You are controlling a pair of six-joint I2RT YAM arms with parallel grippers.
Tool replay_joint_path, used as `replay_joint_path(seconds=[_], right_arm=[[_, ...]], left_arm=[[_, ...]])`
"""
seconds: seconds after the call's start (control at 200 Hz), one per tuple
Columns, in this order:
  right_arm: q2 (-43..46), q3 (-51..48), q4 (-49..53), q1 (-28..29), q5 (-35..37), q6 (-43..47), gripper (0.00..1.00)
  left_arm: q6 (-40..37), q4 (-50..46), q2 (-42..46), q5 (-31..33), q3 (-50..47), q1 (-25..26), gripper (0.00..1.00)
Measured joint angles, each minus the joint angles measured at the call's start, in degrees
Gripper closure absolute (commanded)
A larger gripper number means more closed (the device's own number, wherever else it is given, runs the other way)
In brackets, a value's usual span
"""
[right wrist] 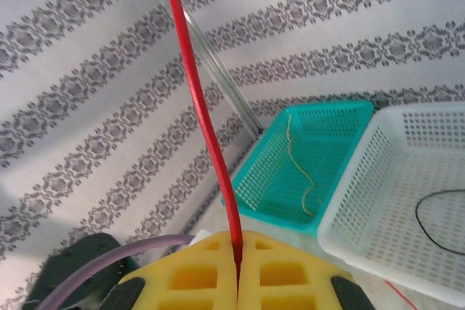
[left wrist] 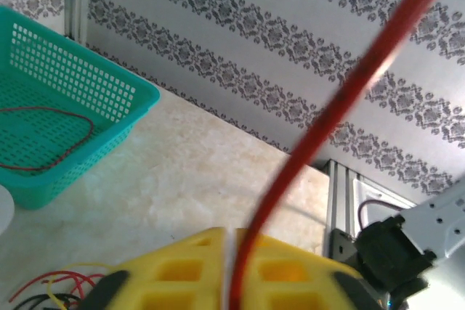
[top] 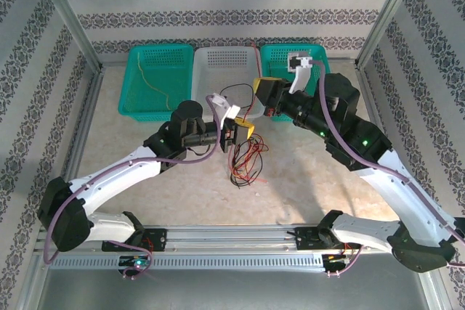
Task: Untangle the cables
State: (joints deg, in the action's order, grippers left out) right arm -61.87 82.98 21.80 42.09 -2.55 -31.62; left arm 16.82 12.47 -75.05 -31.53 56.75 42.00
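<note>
I will swing my right gripper outward over the teal basket, and then release the red cable where another red one lies.
A loose tangle of red, black and yellow cables (top: 245,163) lies on the table just below my left gripper (top: 244,131). In the left wrist view the yellow fingers of the left gripper (left wrist: 234,255) are shut on a red cable (left wrist: 309,143) that rises up and to the right; part of the tangle (left wrist: 51,284) shows at the bottom left. My right gripper (top: 259,94) hovers near the white basket. Its yellow fingers (right wrist: 238,255) are shut on a red cable (right wrist: 205,107) that stands up out of the jaws.
Three baskets line the back: a teal basket (top: 158,85) holding a yellow cable (right wrist: 291,143), a white basket (top: 218,67) holding a black cable (right wrist: 418,208), and a teal basket (left wrist: 80,99) holding a red cable (left wrist: 89,130). Metal frame posts (left wrist: 341,208) edge the table.
</note>
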Motion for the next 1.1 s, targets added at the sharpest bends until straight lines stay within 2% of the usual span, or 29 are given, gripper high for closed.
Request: replay_joint_path(seconds=[0.27,0.3,0.35,0.39,0.47,0.53,0.809,1.099], right_arm=[[1.6,-6.0,-7.9,-1.4,0.9,-2.2,1.0],[1.2,-6.0,-8.2,-1.7,1.0,-2.5,1.0],[0.5,-6.0,-8.6,-2.2,1.0,-2.8,1.0],[0.0,-5.9,-8.7,-2.6,1.0,-3.0,1.0],[-1.2,-4.8,-8.7,-3.7,1.0,-3.1,1.0],[-2.0,-3.6,-8.5,-4.9,1.0,-3.1,1.0],[-7.4,6.4,-5.0,-16.6,0.3,-1.3,1.0],[-19.4,17.3,-1.1,-33.4,-2.6,0.3,1.0]], left_arm=[[16.9,12.7,-3.5,-1.0,-3.2,0.0,0.99],[17.8,13.5,-3.5,-1.1,-3.6,0.0,0.89],[18.6,14.3,-3.5,-0.9,-4.3,0.0,0.67],[19.2,14.4,-3.2,-0.7,-4.9,0.0,0.54],[19.5,13.7,-2.0,0.7,-6.5,0.0,0.34],[19.3,11.7,-0.3,3.0,-7.3,0.0,0.27],[15.6,-4.4,10.5,20.8,-7.9,0.0,0.2],[12.1,-14.3,13.4,29.2,-9.4,0.0,0.17]])
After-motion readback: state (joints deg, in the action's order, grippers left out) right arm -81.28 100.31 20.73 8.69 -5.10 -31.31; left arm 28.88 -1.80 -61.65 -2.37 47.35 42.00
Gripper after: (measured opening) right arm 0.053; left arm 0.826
